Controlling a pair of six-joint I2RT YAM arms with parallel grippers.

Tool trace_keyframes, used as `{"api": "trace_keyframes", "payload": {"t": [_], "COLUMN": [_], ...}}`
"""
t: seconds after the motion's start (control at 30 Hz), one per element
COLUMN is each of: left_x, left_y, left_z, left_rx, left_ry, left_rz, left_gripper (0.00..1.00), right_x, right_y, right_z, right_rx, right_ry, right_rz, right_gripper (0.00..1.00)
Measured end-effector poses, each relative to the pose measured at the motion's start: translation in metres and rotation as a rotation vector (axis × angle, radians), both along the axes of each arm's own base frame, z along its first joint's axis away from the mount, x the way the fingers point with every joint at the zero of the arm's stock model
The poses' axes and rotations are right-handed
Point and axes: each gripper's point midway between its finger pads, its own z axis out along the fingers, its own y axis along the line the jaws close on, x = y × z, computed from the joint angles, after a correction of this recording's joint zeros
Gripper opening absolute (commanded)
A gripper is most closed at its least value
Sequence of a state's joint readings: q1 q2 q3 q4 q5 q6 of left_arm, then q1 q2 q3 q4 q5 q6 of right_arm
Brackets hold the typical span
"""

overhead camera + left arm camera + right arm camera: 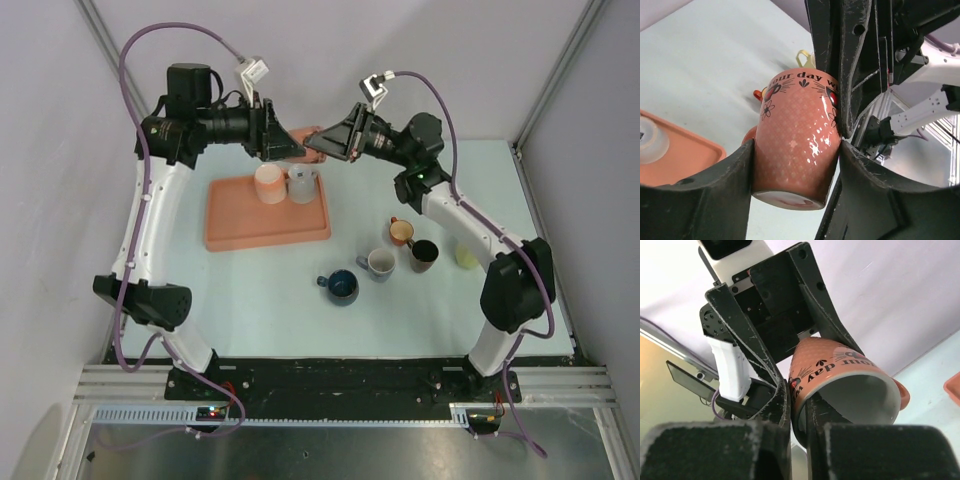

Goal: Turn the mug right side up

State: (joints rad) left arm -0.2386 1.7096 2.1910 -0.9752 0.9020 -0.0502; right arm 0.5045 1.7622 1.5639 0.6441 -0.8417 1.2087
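Note:
My right gripper turns fingers-down next as it brings the mug back and down to bare table by the dark brown mug, since the mug is still held sideways. It will release there once the mug stands upright.
A salmon-pink mug [310,137] with black lettering hangs in the air at the back of the table, held between both grippers. My left gripper [291,146] is letting go of the mug's body [797,145], one finger on each side, with the mug's base towards its camera. My right gripper [326,143] is shut on the mug's rim [840,372], one finger inside the mouth and one outside. The mug lies roughly on its side, its mouth towards the right wrist camera. The handle is mostly hidden.
An orange tray [265,228] below the grippers holds a pink cup [268,184] and a clear cup [302,184]. On the table to the right stand a blue mug [342,287], a grey mug [380,264], a tan mug [401,232], a dark brown mug [424,255] and a yellow-green cup [466,256].

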Motion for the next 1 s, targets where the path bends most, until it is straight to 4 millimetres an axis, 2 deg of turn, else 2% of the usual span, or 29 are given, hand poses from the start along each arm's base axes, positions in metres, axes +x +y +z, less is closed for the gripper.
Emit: {"api": "trace_keyframes", "payload": {"t": [0.03, 0.1, 0.23, 0.37, 0.43, 0.53, 0.6, 0.7, 0.77, 0.9, 1.0], "left_x": [-0.002, -0.003, 0.013, 0.048, 0.062, 0.082, 0.094, 0.114, 0.129, 0.158, 0.174], "left_y": [-0.001, -0.003, 0.005, 0.036, 0.052, 0.077, 0.090, 0.101, 0.106, 0.111, 0.108], "left_z": [0.002, 0.002, -0.005, -0.022, -0.033, -0.056, -0.073, -0.104, -0.131, -0.187, -0.224], "left_rx": [-0.008, -0.006, 0.059, 0.202, 0.278, 0.400, 0.471, 0.558, 0.617, 0.714, 0.752], "left_ry": [-0.001, -0.010, -0.062, -0.132, -0.144, -0.135, -0.119, -0.077, -0.035, 0.043, 0.089], "left_rz": [-0.012, -0.018, 0.056, 0.244, 0.334, 0.456, 0.510, 0.561, 0.582, 0.589, 0.567], "left_gripper": [0.85, 0.96, 0.99, 1.00, 1.00, 1.00, 1.00, 1.00, 1.00, 1.00, 1.00], "right_x": [-0.002, -0.005, 0.003, 0.015, 0.010, -0.011, -0.033, -0.066, -0.087, -0.123, -0.136], "right_y": [-0.002, -0.007, -0.017, -0.042, -0.058, -0.085, -0.107, -0.145, -0.169, -0.205, -0.214], "right_z": [0.002, 0.004, -0.010, -0.051, -0.075, -0.112, -0.141, -0.192, -0.224, -0.276, -0.303], "right_rx": [0.000, -0.010, -0.131, -0.420, -0.606, -0.883, -1.065, -1.295, -1.413, -1.567, -1.599], "right_ry": [-0.007, -0.009, 0.019, 0.035, 0.040, 0.053, 0.086, 0.166, 0.234, 0.354, 0.398], "right_rz": [0.001, -0.019, -0.175, -0.443, -0.553, -0.655, -0.677, -0.685, -0.677, -0.668, -0.666], "right_gripper": [0.00, 0.00, 0.00, 0.00, 0.00, 0.00, 0.00, 0.00, 0.00, 0.00, 0.00]}}
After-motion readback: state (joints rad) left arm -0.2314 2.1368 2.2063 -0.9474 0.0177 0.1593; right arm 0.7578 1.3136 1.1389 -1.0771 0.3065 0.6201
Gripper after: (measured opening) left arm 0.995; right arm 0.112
